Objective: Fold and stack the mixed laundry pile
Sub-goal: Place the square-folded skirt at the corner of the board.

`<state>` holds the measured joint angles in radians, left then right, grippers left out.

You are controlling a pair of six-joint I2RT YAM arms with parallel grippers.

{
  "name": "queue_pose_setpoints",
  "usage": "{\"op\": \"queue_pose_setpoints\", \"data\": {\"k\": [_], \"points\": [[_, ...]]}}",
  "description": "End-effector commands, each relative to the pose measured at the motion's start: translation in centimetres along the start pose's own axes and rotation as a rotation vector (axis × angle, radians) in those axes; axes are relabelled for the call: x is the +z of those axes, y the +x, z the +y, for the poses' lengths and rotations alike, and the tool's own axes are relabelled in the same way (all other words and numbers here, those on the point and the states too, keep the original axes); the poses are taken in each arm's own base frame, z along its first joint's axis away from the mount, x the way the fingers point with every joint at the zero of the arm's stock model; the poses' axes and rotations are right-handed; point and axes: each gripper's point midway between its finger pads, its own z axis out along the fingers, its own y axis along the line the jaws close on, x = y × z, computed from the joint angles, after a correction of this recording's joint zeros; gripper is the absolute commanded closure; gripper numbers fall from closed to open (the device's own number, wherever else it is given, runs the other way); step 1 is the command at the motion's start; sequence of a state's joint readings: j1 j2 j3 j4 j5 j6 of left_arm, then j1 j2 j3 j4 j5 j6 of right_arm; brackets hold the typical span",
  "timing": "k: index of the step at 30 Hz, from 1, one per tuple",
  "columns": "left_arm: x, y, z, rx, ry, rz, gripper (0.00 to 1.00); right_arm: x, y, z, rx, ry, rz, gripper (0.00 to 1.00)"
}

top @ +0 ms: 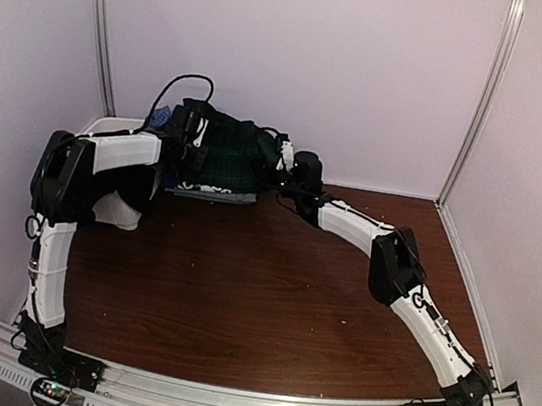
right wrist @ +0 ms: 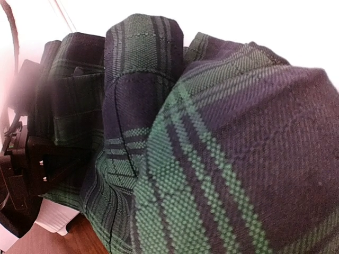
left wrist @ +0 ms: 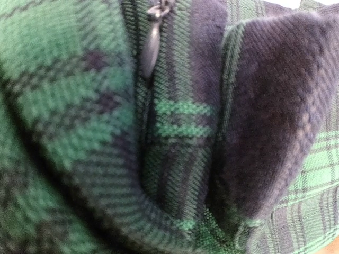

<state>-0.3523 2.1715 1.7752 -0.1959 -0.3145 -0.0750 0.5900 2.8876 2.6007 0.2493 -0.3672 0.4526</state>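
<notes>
The skirt (top: pixel 233 152) hangs bunched, so I will move my left gripper slightly to the left in the top view over the flat folded piece's end (top: pixel 173 187) and then let go of the skirt.
The dark green tartan skirt (top: pixel 233 152) hangs bunched at the far back of the table, stretched between my two grippers. My left gripper (top: pixel 194 142) is at its left edge and my right gripper (top: pixel 285 160) at its right edge. Both look shut on the cloth, but their fingers are buried in it. The skirt fills the left wrist view (left wrist: pixel 180 132), where a dark zip pull (left wrist: pixel 152 45) shows at the top. It also fills the right wrist view (right wrist: pixel 159 159). A bit of royal-blue cloth (top: pixel 161 117) shows behind the left gripper.
A flat folded piece with a black-and-white edge (top: pixel 214 193) lies under the skirt. The white basket (top: pixel 98 124) stands at the back left behind the left arm, and a white corner (right wrist: pixel 53 217) shows in the right wrist view. Booth walls close in behind.
</notes>
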Motion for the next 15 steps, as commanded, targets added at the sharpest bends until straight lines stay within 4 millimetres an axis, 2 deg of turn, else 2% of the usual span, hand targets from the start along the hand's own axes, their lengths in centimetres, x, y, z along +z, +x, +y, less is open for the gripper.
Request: {"op": "queue_pose_setpoints", "data": {"k": [1, 4, 7, 11, 15], "points": [[-2.0, -1.0, 7.1, -0.074, -0.184, -0.006, 1.00, -1.4, -7.3, -2.0, -0.014, 0.078, -0.187, 0.93], [-3.0, -1.5, 7.3, -0.085, -0.176, -0.021, 1.00, -1.5, -7.7, -1.7, -0.017, 0.074, -0.188, 0.93], [-3.0, -1.1, 7.5, -0.084, -0.185, 0.001, 1.00, -1.4, -7.3, -1.9, -0.012, 0.075, -0.178, 0.93], [-1.6, 0.6, 7.9, -0.105, -0.177, 0.058, 1.00, -1.3, -6.6, -2.5, -0.003, 0.091, -0.169, 0.90], [-0.5, 1.5, 8.1, -0.108, -0.177, 0.092, 1.00, -1.4, -6.7, -2.9, 0.000, 0.105, -0.168, 0.86]]}}
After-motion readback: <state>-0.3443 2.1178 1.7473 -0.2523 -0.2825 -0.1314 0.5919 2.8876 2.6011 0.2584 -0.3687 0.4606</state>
